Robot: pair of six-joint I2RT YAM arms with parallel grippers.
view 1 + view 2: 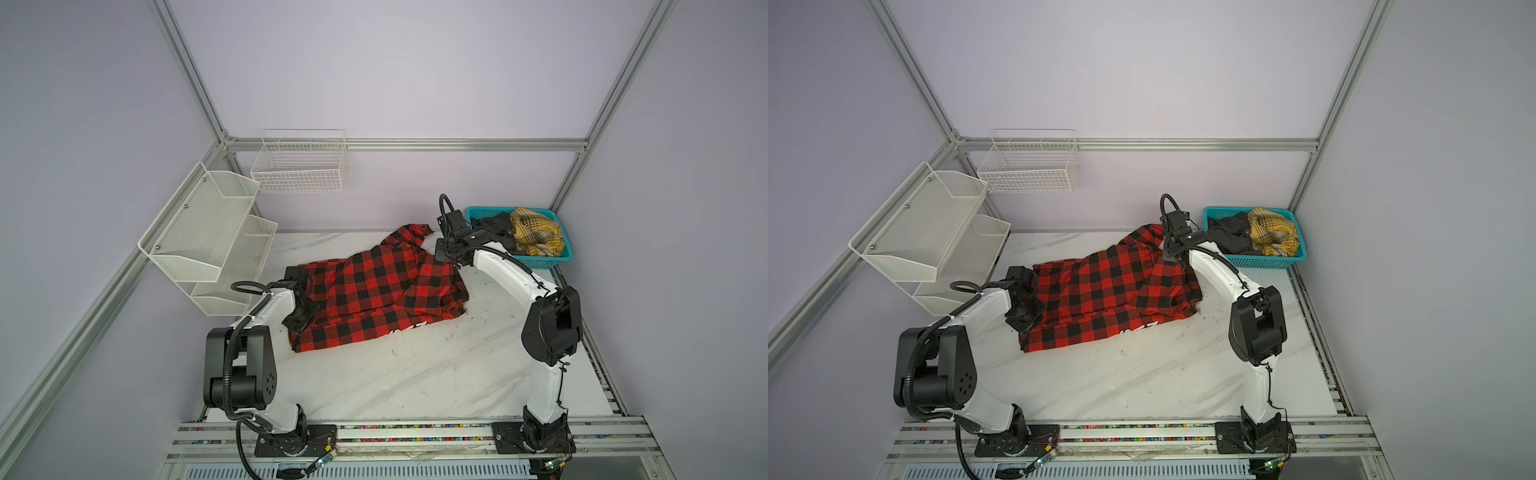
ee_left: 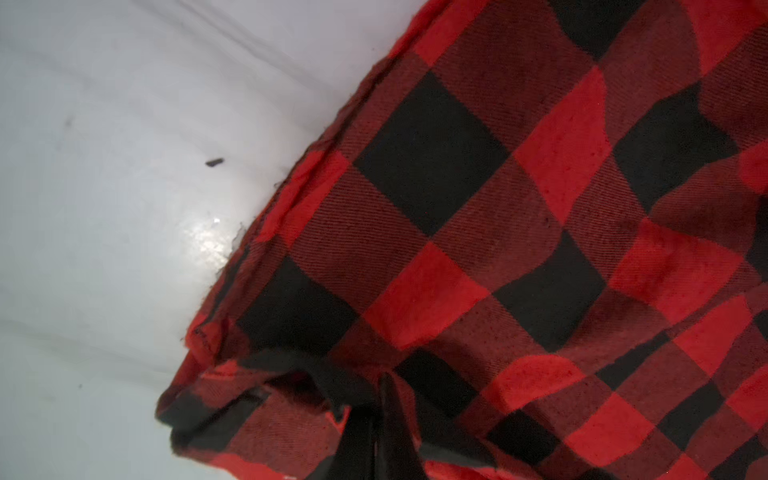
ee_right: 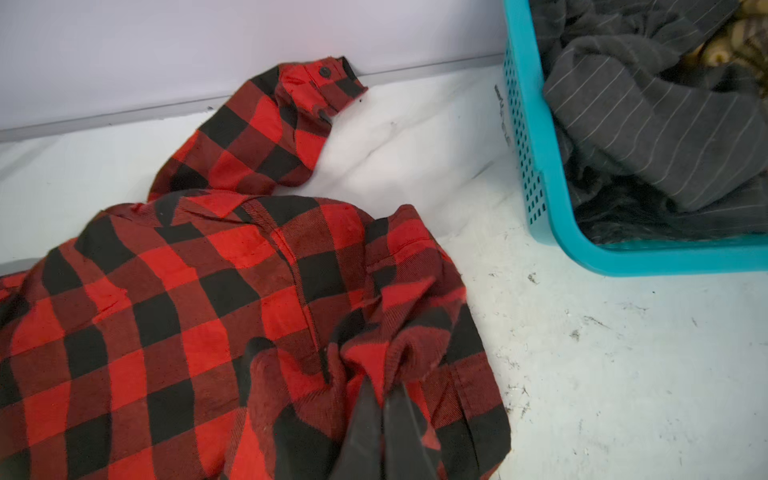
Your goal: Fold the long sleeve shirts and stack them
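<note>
Next, my right gripper moves down slightly and lets go of the pinched fold onto the shirt's end nearest the basket, since cloth around it already lies over the shirt.
One of the long sleeve shirts, a red-and-black check flannel, lies crumpled and partly doubled over on the white marble table. A strip of white lettering peeks out at its near edge. My left gripper is shut on the shirt's left edge, cloth bunched around the fingers. My right gripper is shut on a pinched fold at the shirt's right side. One sleeve with its buttoned cuff trails toward the back wall.
A teal plastic basket stands at the back right, close to my right arm, holding a yellow plaid garment and a dark striped one. White mesh shelves and a wire basket hang at the left and back walls.
</note>
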